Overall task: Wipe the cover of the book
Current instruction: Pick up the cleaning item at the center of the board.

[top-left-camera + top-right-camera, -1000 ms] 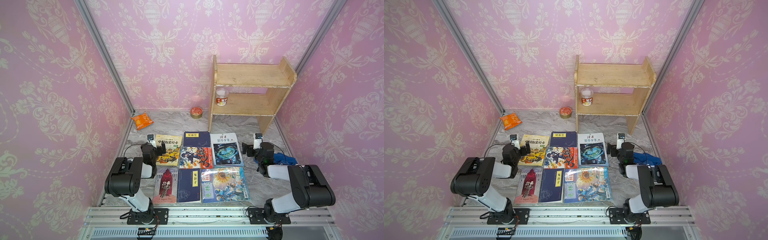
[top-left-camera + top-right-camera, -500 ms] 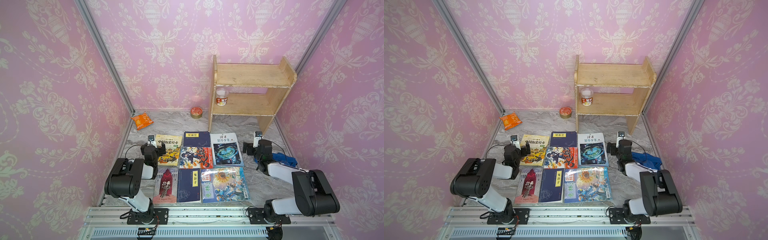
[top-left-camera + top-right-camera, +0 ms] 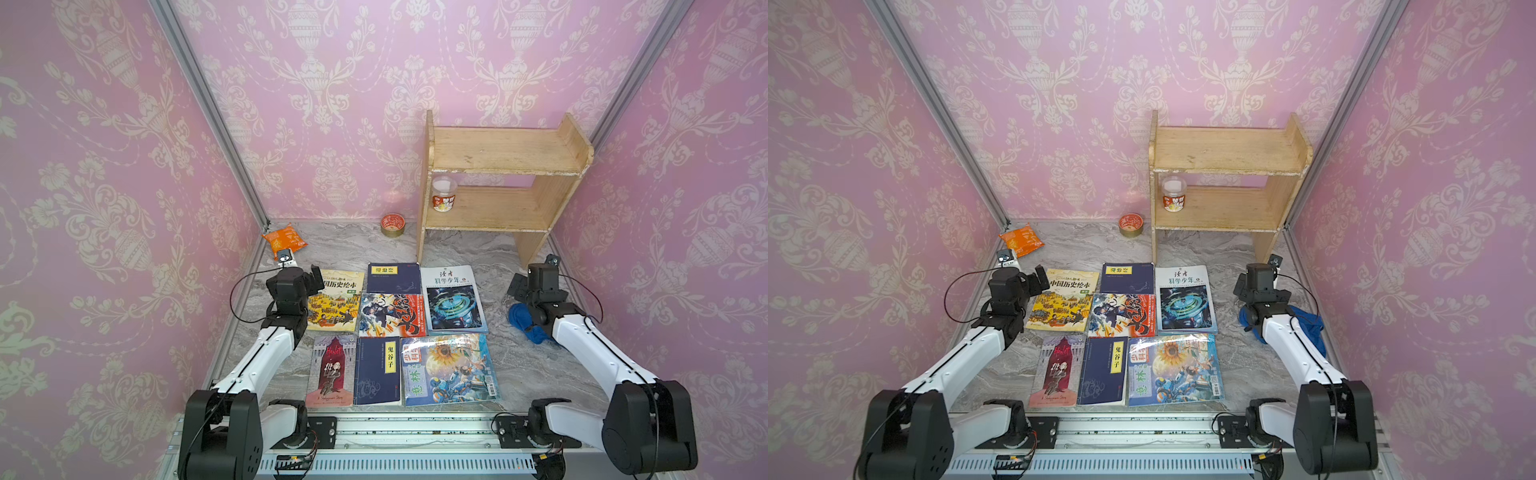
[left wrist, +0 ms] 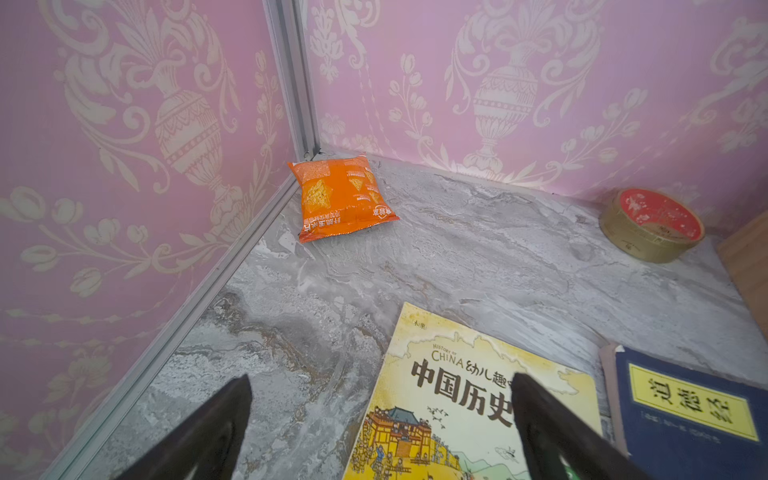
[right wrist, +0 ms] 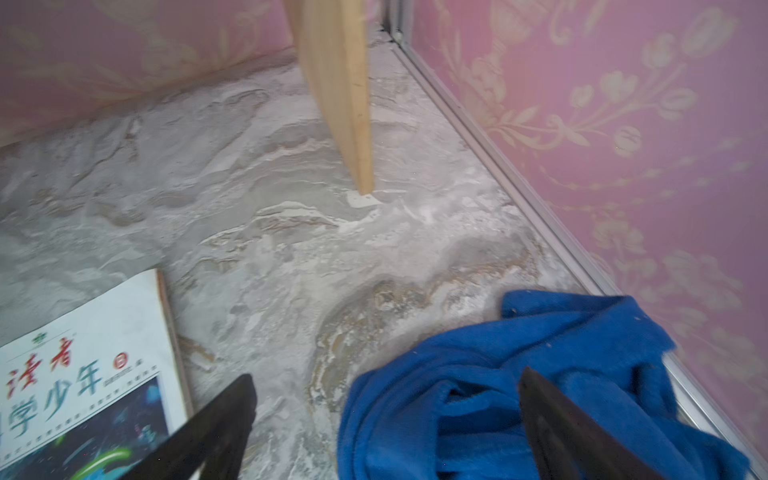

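Observation:
My right gripper draws back, shifts toward the wall and lowers onto the folds of the cloth next. The cloth's crumpled middle (image 3: 534, 328) (image 5: 484, 436) lies below it and back toward the base.
Several books lie flat in two rows on the marble table (image 3: 457, 253). My left gripper (image 4: 380, 386) is open and empty above the left edge of the yellow history book (image 3: 336, 303) (image 4: 449, 415). Over the crumpled blue cloth (image 5: 540, 374) by the right wall, my right gripper (image 5: 386, 386) is open, with one finger over the cloth and one over bare table. The cloth (image 3: 523, 320) lies to the right of the white and blue magazine (image 3: 451, 299) (image 5: 83, 374). In both top views the right arm covers part of the cloth (image 3: 1308, 328).
A wooden shelf (image 3: 498, 187) stands at the back right with a cup (image 3: 444, 195) on its lower board. Its side panel (image 5: 340, 104) rises just beyond my right gripper. A round tin (image 3: 392, 224) and an orange snack bag (image 3: 284, 241) lie near the back wall.
My right arm has stretched out and its gripper has shifted right, over the blue cloth. The left gripper has moved slightly toward the back. Both stay open.

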